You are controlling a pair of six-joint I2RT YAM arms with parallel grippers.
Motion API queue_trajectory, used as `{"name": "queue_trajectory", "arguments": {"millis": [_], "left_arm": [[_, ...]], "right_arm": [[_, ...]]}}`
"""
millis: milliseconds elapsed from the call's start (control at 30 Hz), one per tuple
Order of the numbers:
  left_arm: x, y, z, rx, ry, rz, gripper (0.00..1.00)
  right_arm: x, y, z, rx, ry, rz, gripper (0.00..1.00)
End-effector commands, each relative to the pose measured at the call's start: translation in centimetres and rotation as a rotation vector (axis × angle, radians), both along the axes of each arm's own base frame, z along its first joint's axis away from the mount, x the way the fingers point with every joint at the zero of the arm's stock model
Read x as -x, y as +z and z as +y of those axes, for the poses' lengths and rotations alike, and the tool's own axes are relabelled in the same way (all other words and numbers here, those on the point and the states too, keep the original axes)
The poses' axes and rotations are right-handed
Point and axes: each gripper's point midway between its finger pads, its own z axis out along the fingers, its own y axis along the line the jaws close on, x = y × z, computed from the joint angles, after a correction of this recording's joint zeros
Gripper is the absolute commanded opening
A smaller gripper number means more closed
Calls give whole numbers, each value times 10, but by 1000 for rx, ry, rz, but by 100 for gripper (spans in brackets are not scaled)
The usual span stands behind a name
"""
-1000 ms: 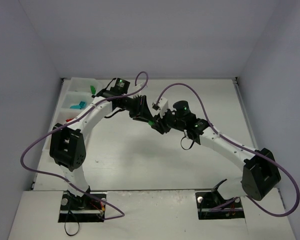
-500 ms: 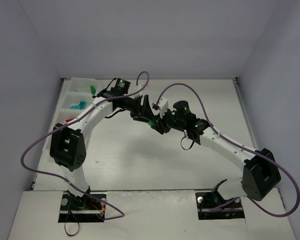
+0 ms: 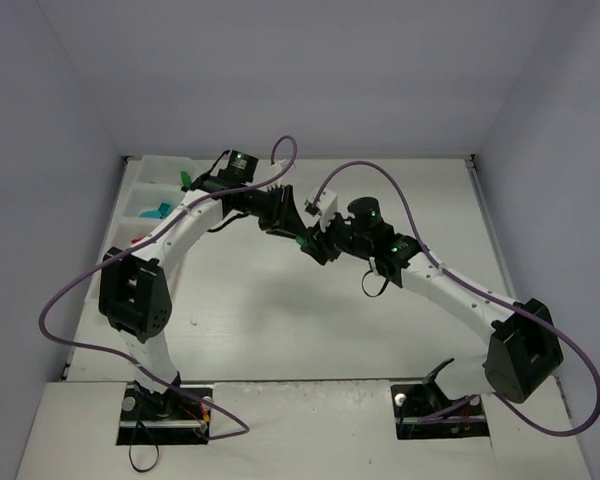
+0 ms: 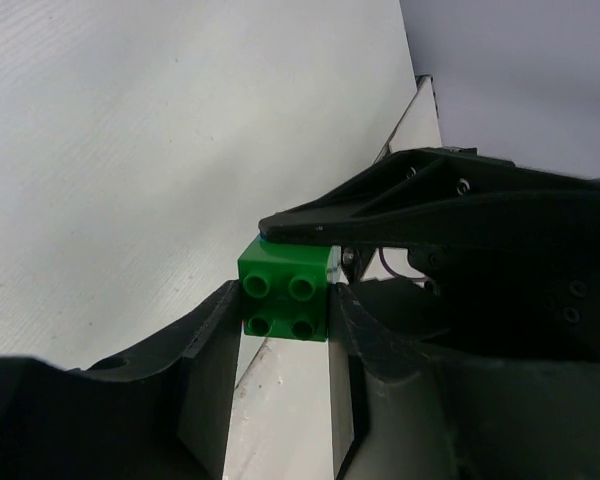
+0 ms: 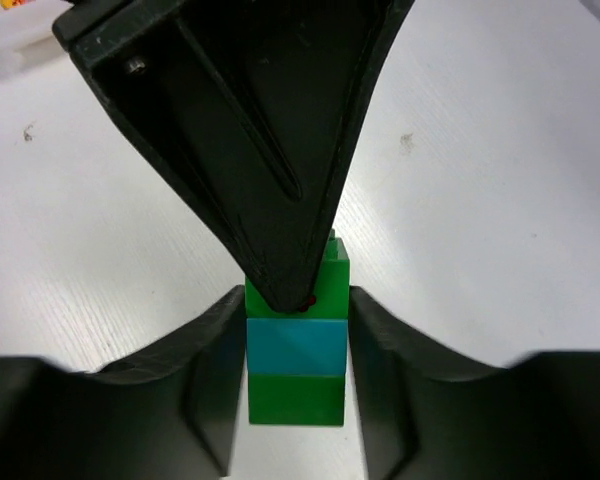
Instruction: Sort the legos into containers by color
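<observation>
The green bricks lie in the far section [image 3: 168, 170], so next I need to pull my left gripper off the clump, outward and to the left in the top view, and release over that section.
A small clump of legos, green on teal on green [image 5: 296, 345], is held above the table's middle. My right gripper [image 5: 297, 330] is shut on the clump's sides. My left gripper [image 4: 283, 300] is shut on the end green brick [image 4: 283, 292], whose four studs face the left wrist camera. In the top view the two grippers meet tip to tip, left [image 3: 291, 231] and right [image 3: 309, 246], with a speck of green [image 3: 300, 243] between them. The white tray [image 3: 140, 190] of containers lies at the far left, with green [image 3: 185, 180], teal [image 3: 158, 210] and red [image 3: 138, 240] bricks in separate compartments.
Both arms arch over the table's middle, with purple cables looping above them. A corner of the tray [image 5: 10, 45] shows at the top left of the right wrist view. Walls close the table at the left, back and right.
Both grippers have stayed joined on the clump and risen slightly. The left arm's wrist has turned a little to the left.
</observation>
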Motion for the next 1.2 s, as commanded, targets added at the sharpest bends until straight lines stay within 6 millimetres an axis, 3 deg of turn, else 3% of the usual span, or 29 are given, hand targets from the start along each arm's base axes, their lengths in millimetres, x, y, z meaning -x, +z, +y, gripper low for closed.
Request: {"name": "queue_trajectory", "arguments": {"millis": [0,33,133,233,400,600,1167], "left_arm": [[8,53,-5,83,-85,-173,0],[10,51,-2,64,-86,-163,0],[9,50,3,40,-87,-181,0],[8,52,6,29,-87,-197,0],[3,48,16,-32,-69,-227,0],[-4,54,22,-58,-34,-268,0],[-3,67,19,-26,-12,-292,0]], "right_arm": [[-19,64,17,-114,16,-170,44],[-20,63,17,-111,14,-171,55],[-21,60,15,-90,14,-169,65],[-21,56,14,-76,15,-166,68],[-22,52,11,-56,2,-168,68],[-22,45,10,-40,1,-157,61],[-20,35,17,-44,25,-120,50]]}}
